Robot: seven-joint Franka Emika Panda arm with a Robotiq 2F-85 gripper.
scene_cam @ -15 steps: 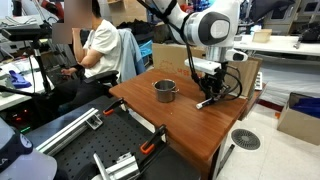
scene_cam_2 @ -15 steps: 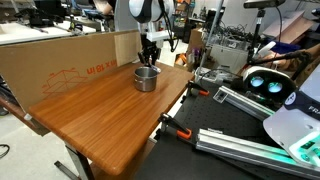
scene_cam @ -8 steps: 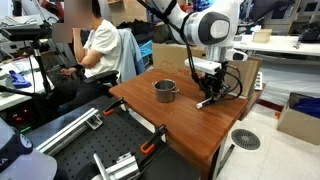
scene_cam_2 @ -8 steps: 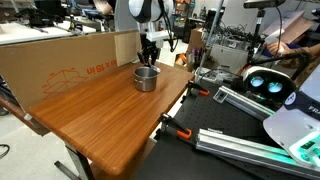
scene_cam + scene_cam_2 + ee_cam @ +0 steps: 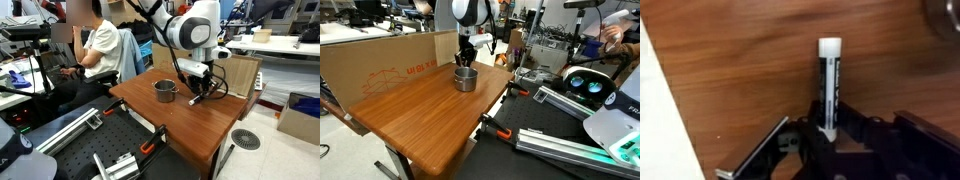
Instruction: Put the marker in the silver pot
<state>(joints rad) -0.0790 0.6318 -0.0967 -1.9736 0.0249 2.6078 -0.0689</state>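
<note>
The silver pot's opening (image 5: 165, 84) (image 5: 952, 13) lies right of my gripper in the wrist view. My gripper lifts the low-held marker above the pot's rim next, crosses, lowers and releases inside.
The marker (image 5: 829, 85), dark with a white cap, sticks out from between my gripper's (image 5: 830, 135) fingers in the wrist view, above the wooden table. In an exterior view my gripper (image 5: 198, 93) hangs just beside the silver pot (image 5: 165, 91), with the marker held roughly level. In the exterior view from the far side my gripper (image 5: 466, 58) is right behind and above the silver pot (image 5: 466, 78). The pot stands upright near the table's back edge. A corner of its rim shows in the wrist view (image 5: 945, 15).
A cardboard wall (image 5: 380, 62) runs along one side of the wooden table (image 5: 430, 120). A person (image 5: 95, 45) sits beyond the table. Metal rails and clamps (image 5: 110, 150) lie off the table's edge. A cardboard box (image 5: 300, 115) stands on the floor.
My gripper has kept hold of the marker and moved toward the silver pot; the arm's wrist has swung closer to the pot. The pot has not moved.
</note>
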